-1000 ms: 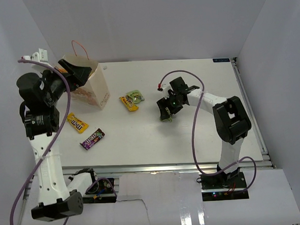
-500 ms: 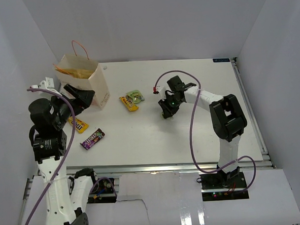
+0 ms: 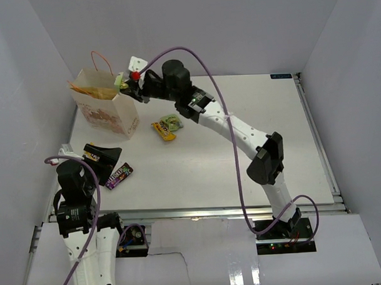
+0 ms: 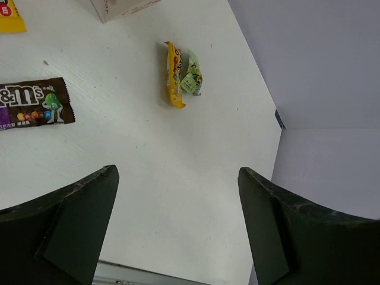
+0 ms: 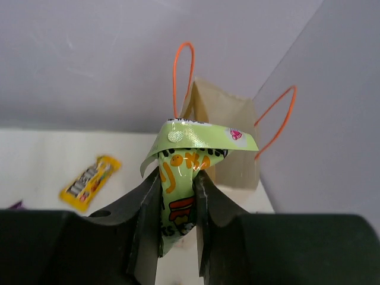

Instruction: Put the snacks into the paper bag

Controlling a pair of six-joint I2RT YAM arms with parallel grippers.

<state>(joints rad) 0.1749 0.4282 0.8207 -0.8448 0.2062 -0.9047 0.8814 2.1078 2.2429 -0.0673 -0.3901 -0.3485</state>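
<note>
My right gripper should next carry the green packet (image 5: 196,136) to the left in the top view, over the paper bag's opening (image 5: 224,113), and release it there.
The cream paper bag (image 3: 108,111) stands at the far left with orange string handles, and brown paper (image 3: 93,93) shows in its mouth. My right gripper (image 3: 127,86) hangs by the bag's right top edge, shut on a green packet (image 5: 196,136) in front of the paper bag (image 5: 228,124). A yellow packet (image 3: 163,130) and a green one (image 3: 171,122) lie together mid-table. The dark brown candy pack (image 3: 118,175) lies near the left. My left gripper (image 4: 177,172) is open and empty above the table, with the brown pack (image 4: 32,104) to its right.
White walls close in the table on the left, back and right. Another yellow packet (image 4: 10,15) lies by the foot of the paper bag (image 4: 122,7), under my left arm in the top view. The right arm's purple cable (image 3: 194,58) arcs over the table.
My right gripper shut on the green packet mid-table and carried it far left to the bag's top. My left arm drew back from the bag toward the near left.
</note>
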